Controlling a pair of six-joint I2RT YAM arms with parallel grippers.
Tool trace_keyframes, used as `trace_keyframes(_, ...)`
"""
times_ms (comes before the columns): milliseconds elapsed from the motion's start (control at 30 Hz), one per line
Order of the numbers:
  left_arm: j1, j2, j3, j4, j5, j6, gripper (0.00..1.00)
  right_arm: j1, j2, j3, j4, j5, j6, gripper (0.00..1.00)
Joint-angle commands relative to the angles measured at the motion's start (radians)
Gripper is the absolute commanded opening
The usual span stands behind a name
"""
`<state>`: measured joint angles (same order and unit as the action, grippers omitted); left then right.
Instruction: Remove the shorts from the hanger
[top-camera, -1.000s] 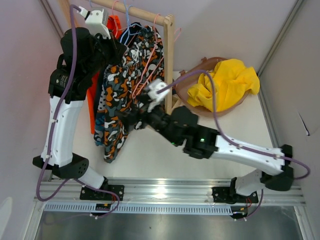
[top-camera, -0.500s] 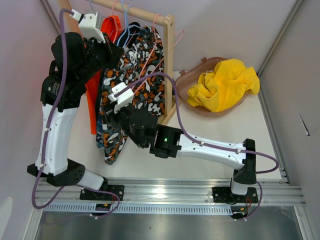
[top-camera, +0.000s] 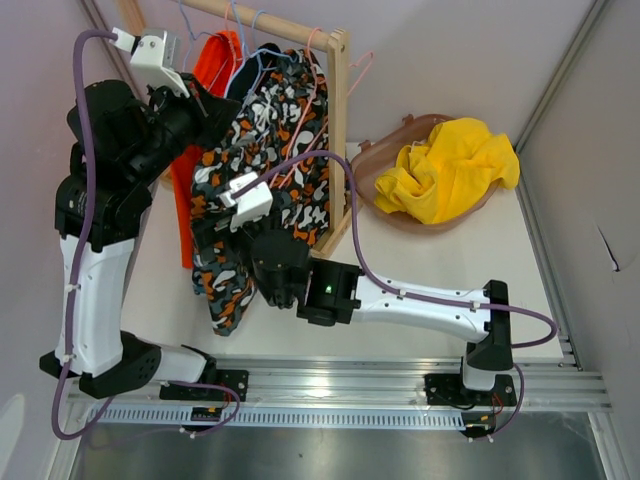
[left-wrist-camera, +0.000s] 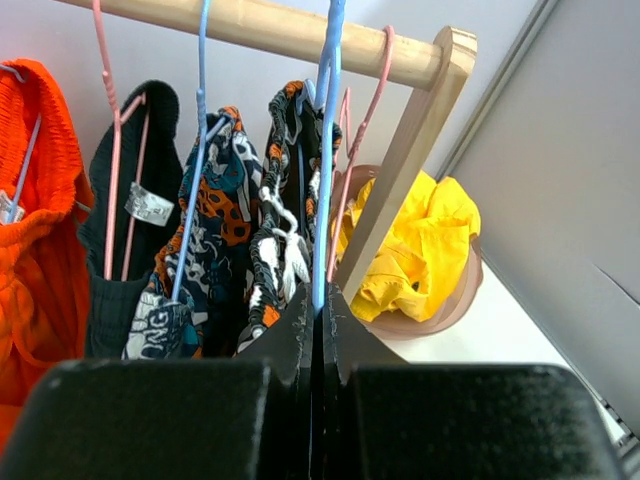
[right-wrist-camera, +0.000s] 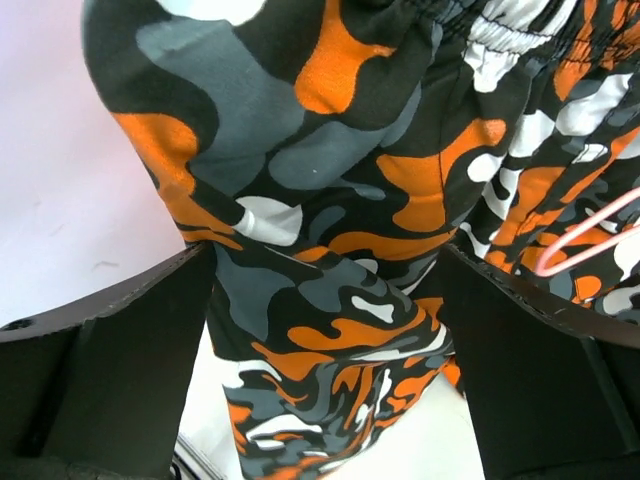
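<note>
I will next move my right gripper to the left in the top view and close it on the drooping leg's side edge (top-camera: 200, 268) (right-wrist-camera: 224, 282), because that edge hangs beside one finger.
The camouflage shorts (top-camera: 262, 140) hang from a blue hanger (left-wrist-camera: 326, 150) on the wooden rail (top-camera: 270, 22), one leg drooping to the table. My left gripper (left-wrist-camera: 320, 305) is shut on that blue hanger's wire just below the rail; it also shows in the top view (top-camera: 205, 105). My right gripper (right-wrist-camera: 325, 330) is open, its fingers on either side of the hanging camouflage leg (right-wrist-camera: 330, 250). The bright orange shorts (left-wrist-camera: 40, 250), black shorts (left-wrist-camera: 125, 270) and teal-orange-black shorts (left-wrist-camera: 205, 230) hang on the rail. The yellow shorts (top-camera: 455, 165) lie in a brown basket (top-camera: 372, 165).
The rack's wooden end post (top-camera: 338, 130) stands between the hanging clothes and the basket. Pink hangers (left-wrist-camera: 350, 180) hang beside the blue one. Grey walls close in on the left, back and right. The table's metal rail runs along the near edge (top-camera: 330, 385).
My right arm has swung left from near the rack post and over the camouflage shorts' hanging leg. My left arm has risen and shifted left, pulling the hanger and shorts with it.
</note>
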<state>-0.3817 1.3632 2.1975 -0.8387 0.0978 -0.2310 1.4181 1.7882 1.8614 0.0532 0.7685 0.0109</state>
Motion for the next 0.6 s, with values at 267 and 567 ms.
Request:
trace_keyframes(267,0.006,-0.038,-0.013,0.092,0.077,-0.047,0.0,0.067,0.126,0.179,0.011,0.083,-0.065,0.95)
trace_keyframes(567,0.006,-0.004,0.054,0.05,0.056,-0.002,0.0,0.081,0.105,0.092,0.016,0.095,-0.019,0.0)
